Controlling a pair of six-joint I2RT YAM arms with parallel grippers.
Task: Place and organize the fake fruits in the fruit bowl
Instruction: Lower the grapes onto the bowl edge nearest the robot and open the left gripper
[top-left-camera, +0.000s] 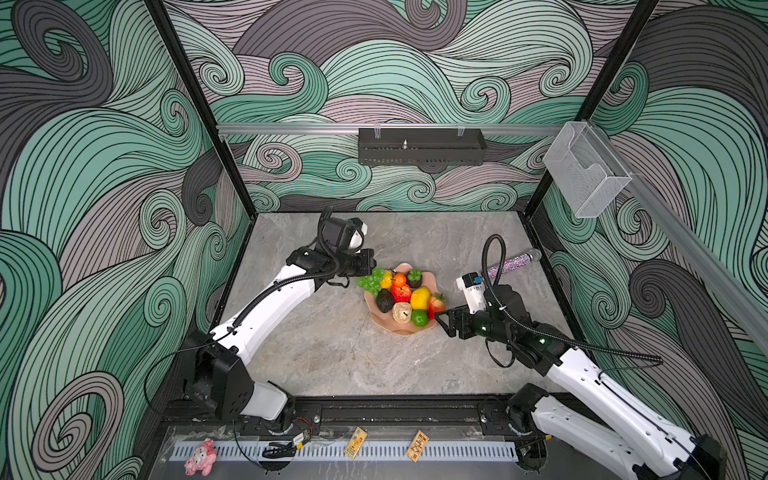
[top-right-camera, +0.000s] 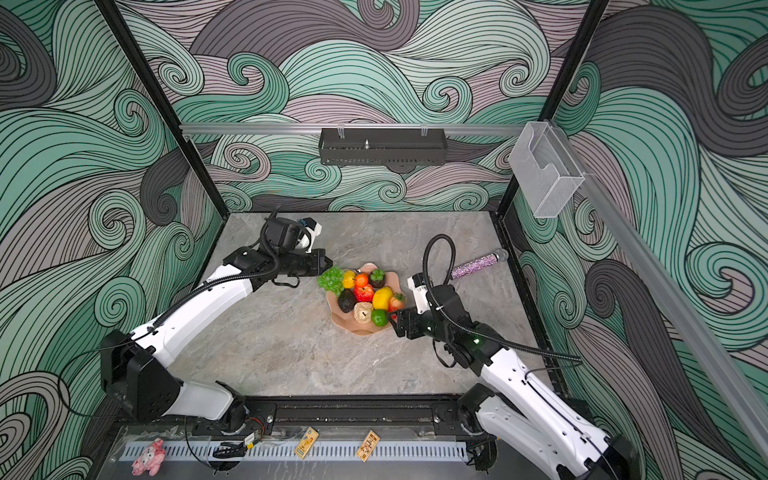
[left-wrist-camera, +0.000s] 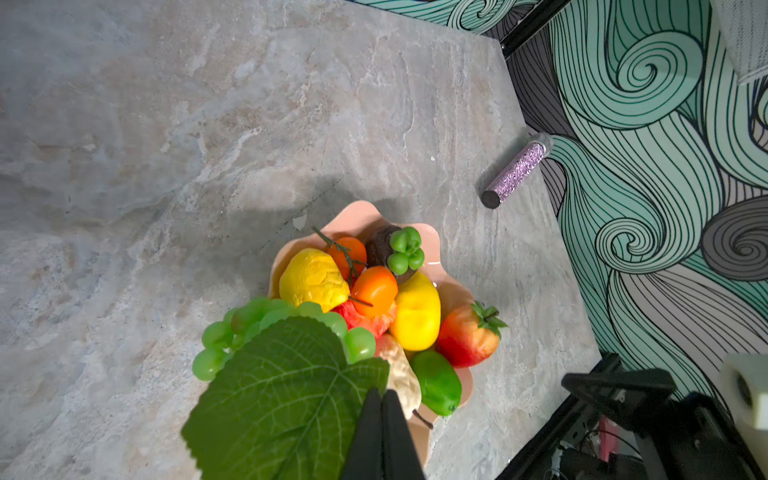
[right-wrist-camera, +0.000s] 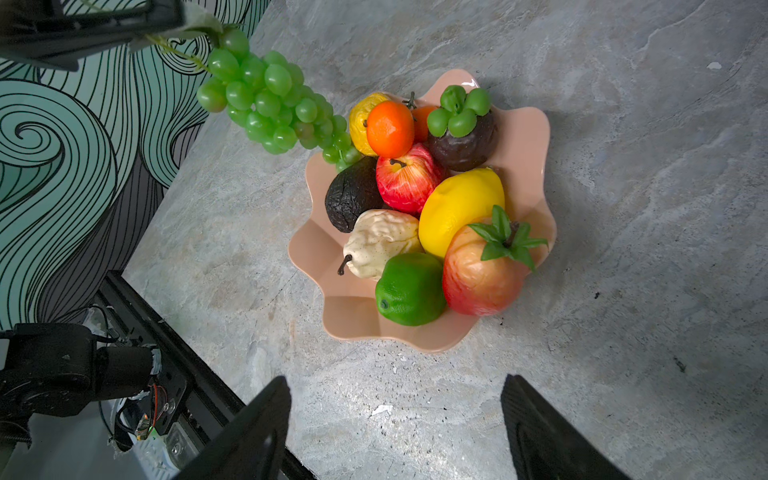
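Note:
The left gripper draws the grape bunch (left-wrist-camera: 249, 328) back next, lowers it to the bowl's bare near rim (left-wrist-camera: 421, 440) and releases the bunch's leaf, since that rim lies back of and below it.
The salmon fruit bowl (right-wrist-camera: 357, 328) (top-left-camera: 399, 330) sits mid-table. It holds a red apple (right-wrist-camera: 405, 178), lemon (right-wrist-camera: 457, 208), leafy-topped red-and-peach fruit (right-wrist-camera: 482, 270), lime (right-wrist-camera: 409, 289), orange (right-wrist-camera: 390, 129), dark avocado (right-wrist-camera: 351, 195) and beige bumpy fruit (right-wrist-camera: 380, 241). My left gripper (top-left-camera: 372, 270) (left-wrist-camera: 382, 395) is shut on the leafy stem of the green grape bunch (right-wrist-camera: 270, 99) (left-wrist-camera: 249, 328). The bunch hangs slanting, its lower end at the bowl's far-left rim. My right gripper (right-wrist-camera: 392, 399) (top-left-camera: 441, 322) stands open and empty over bare table, just off the bowl's right side.
A glittery purple cylinder (top-left-camera: 513, 262) (left-wrist-camera: 515, 170) lies near the right wall. A white metal-mesh basket (top-left-camera: 586, 174) hangs on the right rail and a black tray (top-left-camera: 422, 145) on the back wall. A pink plush pig (top-left-camera: 200, 457) lies off the table's front.

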